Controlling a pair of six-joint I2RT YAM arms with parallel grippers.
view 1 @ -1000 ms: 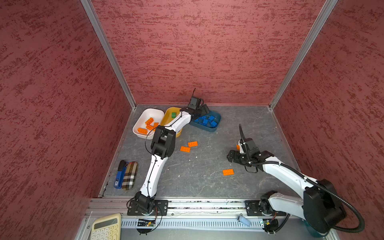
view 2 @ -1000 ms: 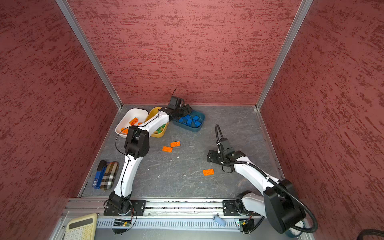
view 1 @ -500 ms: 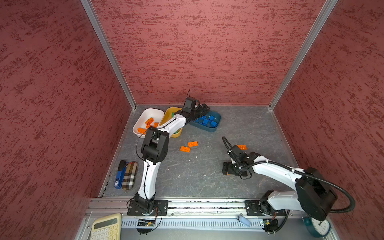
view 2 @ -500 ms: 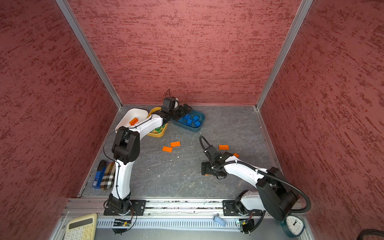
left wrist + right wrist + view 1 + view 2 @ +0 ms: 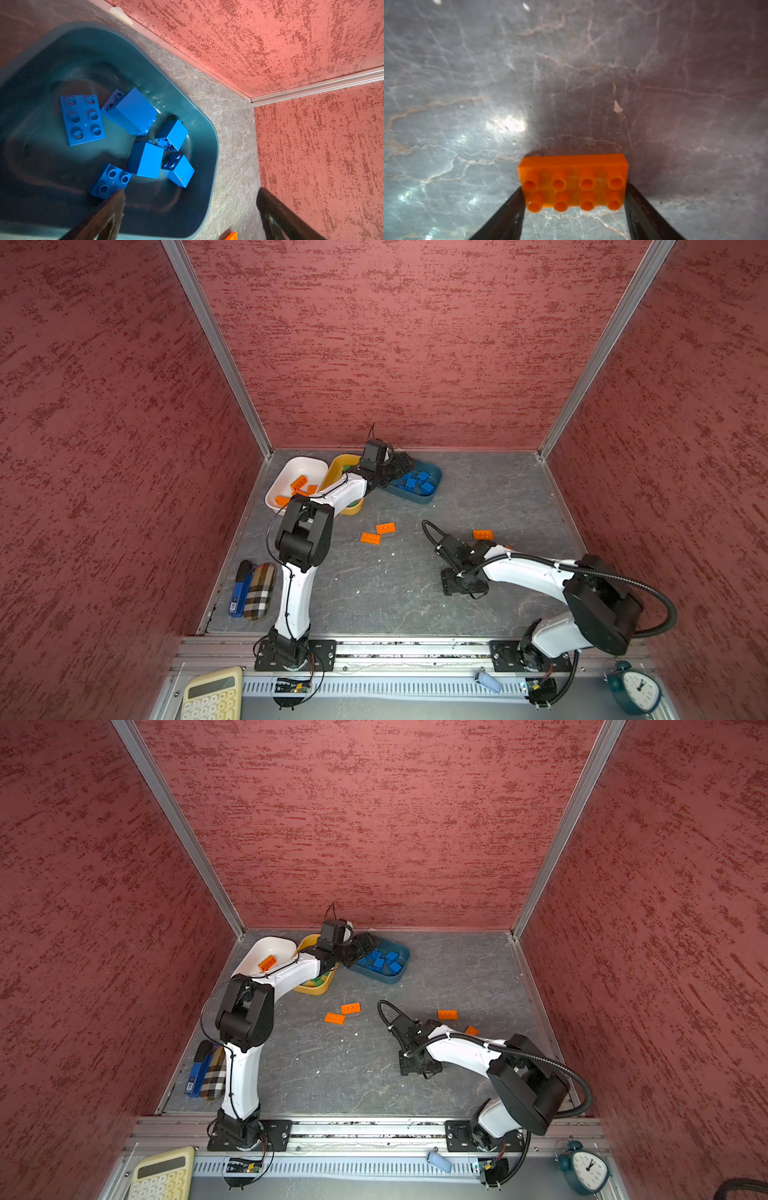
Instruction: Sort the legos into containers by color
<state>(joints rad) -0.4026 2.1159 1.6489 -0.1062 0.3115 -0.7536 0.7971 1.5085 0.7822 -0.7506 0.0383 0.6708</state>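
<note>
Next I should draw my left gripper back to the orange lego's bare middle, nearer my base than that gripper, because fingers already cover both short ends of the lego.
My right gripper (image 5: 574,189) is low over the grey floor and shut on a flat orange lego (image 5: 573,180), one finger against each short end. In both top views that gripper (image 5: 461,587) hides the lego. My left gripper (image 5: 191,192) hangs wide open and empty over the dark teal container (image 5: 215,143), which holds several blue legos (image 5: 143,162). The white container (image 5: 309,462) holds orange legos (image 5: 298,482). Beside it, the mustard yellow container (image 5: 316,990) holds green legos (image 5: 318,981). Loose orange legos lie on the floor (image 5: 385,527) (image 5: 370,538) (image 5: 482,534).
A blue stapler (image 5: 239,593) and a plaid case (image 5: 259,591) lie by the left wall. A calculator (image 5: 212,695) and a teal clock (image 5: 633,691) sit in front of the rail. Red walls close in three sides.
My right gripper has swung left and down onto an orange lego and closed its jaws on it. The left gripper shifted slightly by the teal container and stayed open.
</note>
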